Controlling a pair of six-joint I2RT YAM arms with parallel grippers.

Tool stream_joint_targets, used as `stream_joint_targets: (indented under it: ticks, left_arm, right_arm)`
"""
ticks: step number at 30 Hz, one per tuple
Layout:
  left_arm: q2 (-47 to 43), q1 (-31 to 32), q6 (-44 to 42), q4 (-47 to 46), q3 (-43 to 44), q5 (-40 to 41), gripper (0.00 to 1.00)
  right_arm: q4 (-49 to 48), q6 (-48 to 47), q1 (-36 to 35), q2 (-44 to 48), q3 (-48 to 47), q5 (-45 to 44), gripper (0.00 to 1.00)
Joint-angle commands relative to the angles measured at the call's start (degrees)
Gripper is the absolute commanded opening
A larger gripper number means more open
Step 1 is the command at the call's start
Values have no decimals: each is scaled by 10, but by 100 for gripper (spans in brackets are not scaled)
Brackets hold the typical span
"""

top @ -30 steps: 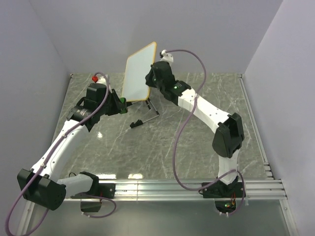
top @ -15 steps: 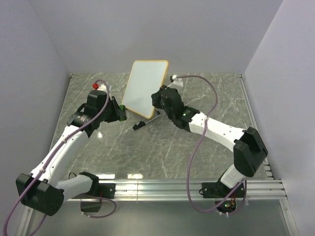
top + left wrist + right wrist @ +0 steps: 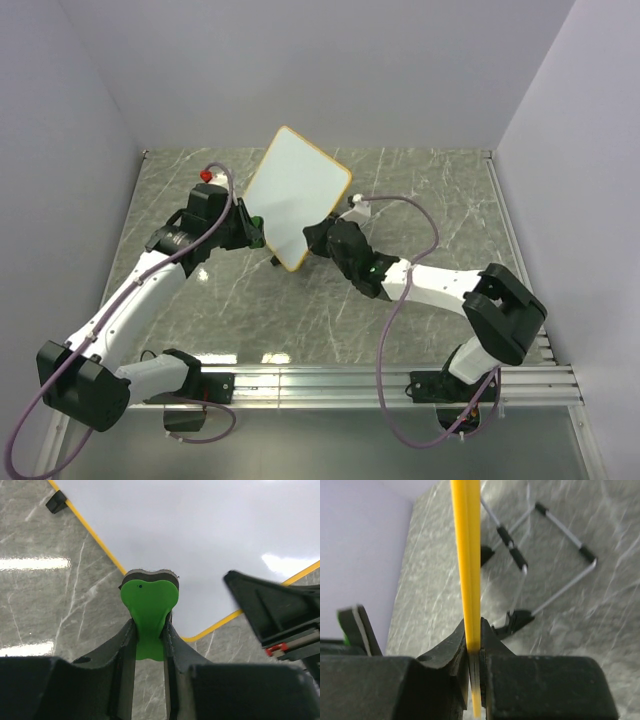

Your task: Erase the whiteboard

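The bare marble tabletop has a clear spot below my left gripper, nearer my base, so next I will move that gripper down and back to release the eraser [image 3: 148, 612] there.
The whiteboard [image 3: 296, 196] is white with a thin orange-yellow frame and is held tilted above the table; its face shows no marks. My right gripper [image 3: 318, 237] is shut on its lower right edge; the right wrist view shows the yellow frame [image 3: 468, 555] edge-on between the jaws. My left gripper [image 3: 254, 229] is shut on a green eraser [image 3: 148, 612], whose dark pad is at the board's lower left edge [image 3: 165, 535]. A black foot [image 3: 56, 501] of the stand pokes out from under the board.
A wire stand [image 3: 547, 555] with black sleeves lies on the grey marble table [image 3: 430, 200] beneath the board. Walls close in the table at the back and both sides. A metal rail [image 3: 350, 380] runs along the near edge.
The right arm has lowered and turned the whiteboard towards the left and nearer. The left gripper with the eraser has moved right, up to the board's edge.
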State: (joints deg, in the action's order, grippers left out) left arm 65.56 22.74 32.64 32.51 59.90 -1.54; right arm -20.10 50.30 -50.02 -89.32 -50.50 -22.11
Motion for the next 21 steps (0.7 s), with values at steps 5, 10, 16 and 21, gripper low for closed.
stream_joint_targets:
  ticks: [5, 10, 16, 21]
  left_arm:
    - [10, 7, -2, -29, -2, 4, 0]
    - [8, 9, -1, -31, -14, 6, 0]
    - [4, 9, 2, -32, -18, 7, 0]
    - [-2, 9, -1, -26, -15, 14, 0]
  right_arm:
    - [95, -23, -21, -74, 73, 29, 0]
    - [141, -63, -15, -65, 38, 14, 0]
    - [220, -145, 15, -40, -15, -7, 0]
    - [238, -182, 47, -43, -29, 8, 0]
